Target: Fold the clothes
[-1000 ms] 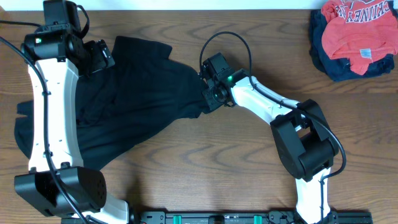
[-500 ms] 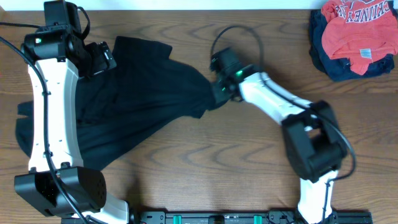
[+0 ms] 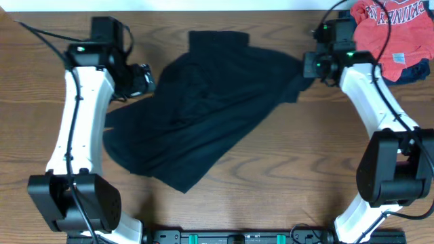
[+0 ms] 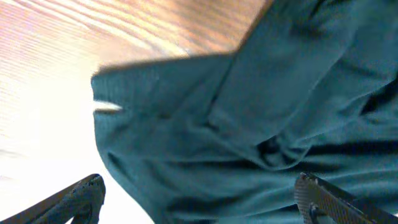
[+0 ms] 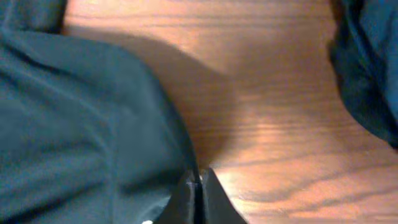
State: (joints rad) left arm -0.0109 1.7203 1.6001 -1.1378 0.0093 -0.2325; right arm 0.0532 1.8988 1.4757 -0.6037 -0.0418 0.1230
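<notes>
The garment's near corner (image 3: 184, 186) lies below my left gripper toward my base and sticks out free onto bare wood. My left gripper will move back and down onto it.
The clothes (image 3: 210, 108) are one black garment lying rumpled across the middle of the wooden table. My right gripper (image 3: 310, 66) is at its far right corner. In the right wrist view this gripper (image 5: 199, 180) is shut, with the edge of the clothes (image 5: 81, 124) pinched at its tips. My left gripper (image 3: 144, 78) hovers over the garment's left edge. Its fingers (image 4: 81, 196) stand wide open above the folds of the clothes (image 4: 280, 112), holding nothing.
A red shirt with white lettering (image 3: 390, 30) lies on a navy garment (image 3: 352, 64) at the table's far right corner, close behind my right gripper. That navy garment (image 5: 367, 74) also shows at the right of the right wrist view. Bare wood (image 3: 305, 169) lies in front.
My right gripper has moved right and toward the far edge, dragging the black garment with it. The left arm has shifted right too, its jaws still open.
</notes>
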